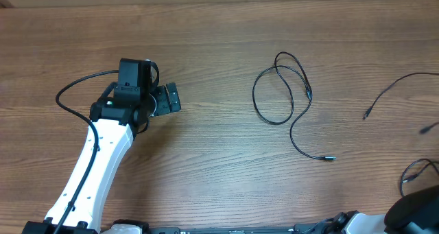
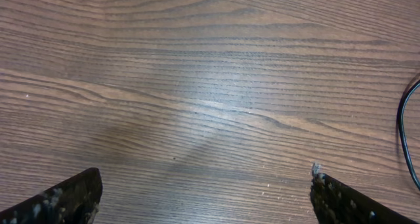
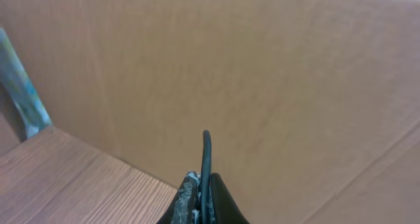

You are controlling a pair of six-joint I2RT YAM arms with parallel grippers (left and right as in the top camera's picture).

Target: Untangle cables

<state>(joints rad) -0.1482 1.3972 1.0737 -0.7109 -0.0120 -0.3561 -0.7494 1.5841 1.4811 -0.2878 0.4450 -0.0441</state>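
I need to lower my right gripper next toward the wooden tabletop by the cardboard wall [image 3: 115, 190] and let go of the black cable there, because that side of the tabletop is clear of the loose loop.
One thin black cable [image 1: 280, 90] lies in a loose loop right of the table's middle, its tail ending in a small plug [image 1: 329, 158]. A second black cable [image 1: 396, 87] runs from a plug end toward the right edge. My left gripper [image 1: 173, 98] is open and empty over bare wood, well left of the loop. In the left wrist view its fingertips [image 2: 73, 196] stand wide apart and a bit of cable [image 2: 401, 129] shows at the right edge. My right gripper [image 3: 202, 181] is shut on a black cable [image 3: 206, 152] that sticks up between the fingers.
The right arm [image 1: 417, 213] sits at the bottom right corner of the overhead view. A brown cardboard wall [image 3: 262, 73] fills the right wrist view behind the wooden table edge [image 3: 59, 171]. The left arm's own thick black wire [image 1: 75, 86] arcs to its left.
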